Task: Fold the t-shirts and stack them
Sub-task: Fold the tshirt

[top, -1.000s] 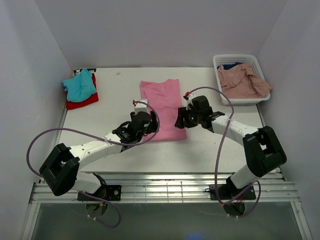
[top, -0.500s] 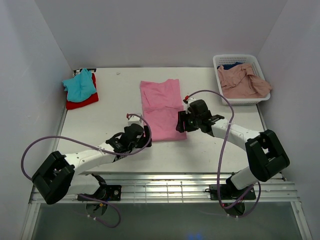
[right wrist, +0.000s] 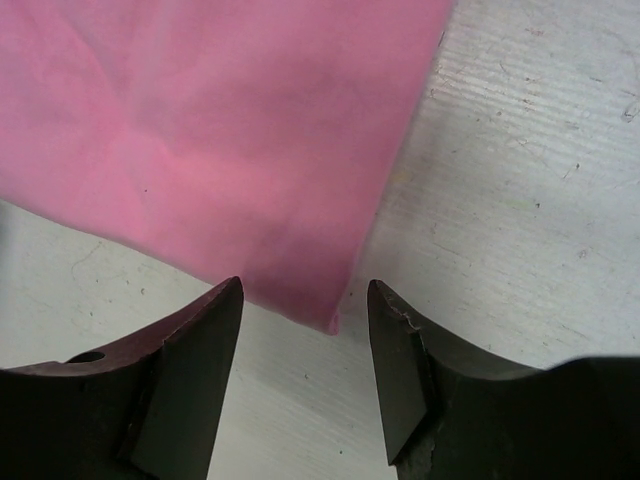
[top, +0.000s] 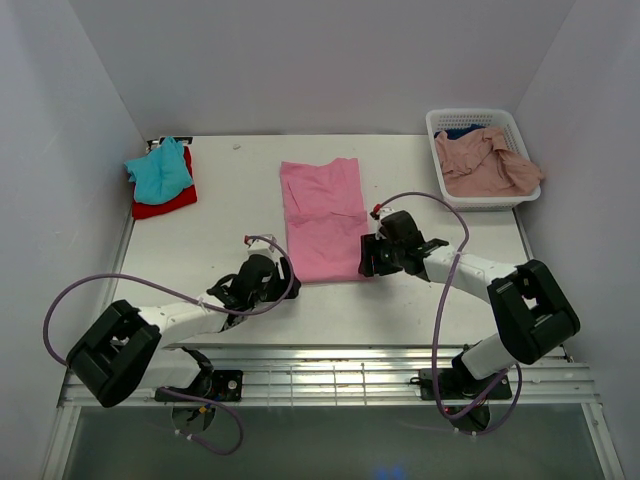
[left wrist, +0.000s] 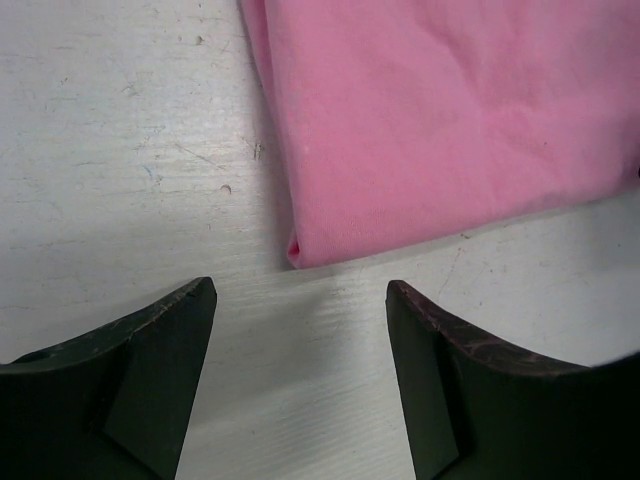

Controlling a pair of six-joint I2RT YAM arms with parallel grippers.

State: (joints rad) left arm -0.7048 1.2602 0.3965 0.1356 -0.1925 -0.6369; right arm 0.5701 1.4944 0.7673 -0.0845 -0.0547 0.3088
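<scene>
The pink t-shirt's near corner on the basket's side (right wrist: 322, 312) lies below my right gripper, between its open fingers, so next I need to lower the gripper onto it and close.
A bright pink t-shirt (top: 323, 217) lies flat in a long folded strip at the middle of the table. Its near left corner (left wrist: 296, 252) shows just ahead of my left gripper (left wrist: 300, 305), which is open and empty over bare table. Its near right corner (right wrist: 335, 322) sits between the tips of my right gripper (right wrist: 305, 300), also open and not closed on the cloth. In the top view the left gripper (top: 277, 275) and the right gripper (top: 366, 258) flank the shirt's near edge. A teal t-shirt (top: 160, 170) rests on a red one (top: 166, 203) at the far left.
A white lattice basket (top: 443, 128) stands at the far right, holding a dusty salmon-pink t-shirt (top: 489, 166) that hangs over its rim and a dark blue one (top: 462, 132) behind it. Grey walls close in the table on three sides.
Both arms have drawn back toward the near edge and lowered beside the pink shirt's near corners. The left gripper came down in front of the shirt's near left corner to just above the table.
</scene>
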